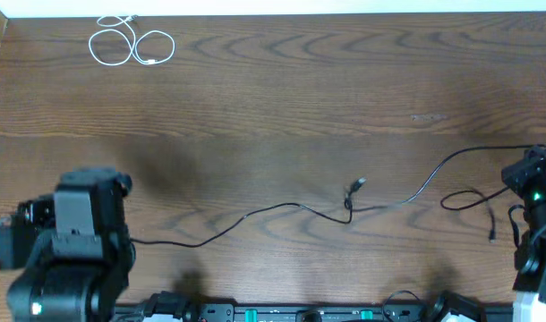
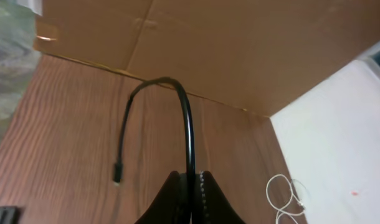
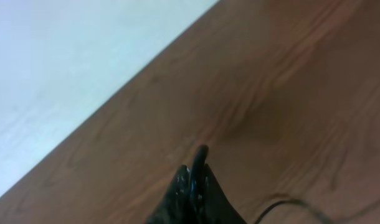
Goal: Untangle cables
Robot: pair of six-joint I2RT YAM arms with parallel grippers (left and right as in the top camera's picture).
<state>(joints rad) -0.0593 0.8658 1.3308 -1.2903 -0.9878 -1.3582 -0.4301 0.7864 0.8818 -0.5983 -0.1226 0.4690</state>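
The two black cables are coming apart, so my right gripper should shift toward the middle (image 1: 353, 204) of the table next and release its cable.
Two black cables lie across the table's middle. One black cable (image 1: 246, 217) runs from my left arm (image 1: 76, 237) to a tangle (image 1: 349, 211), where a plug (image 1: 357, 184) sticks up. The other black cable (image 1: 434, 172) leads from the tangle to my right arm (image 1: 534, 183), with a loose loop (image 1: 465, 199) beside it. My left gripper (image 2: 191, 177) is shut on a black cable (image 2: 189, 124) that arches over to a hanging plug (image 2: 117, 173). My right gripper (image 3: 197, 175) is shut on the middle of a black cable. The white cable (image 1: 130, 43) lies coiled at the far left, apart from the black ones.
A cardboard wall (image 2: 227, 43) stands along the table's left edge. A white surface (image 3: 65, 68) borders the far edge of the table. The arm bases and their thicker leads (image 1: 300, 313) line the near edge.
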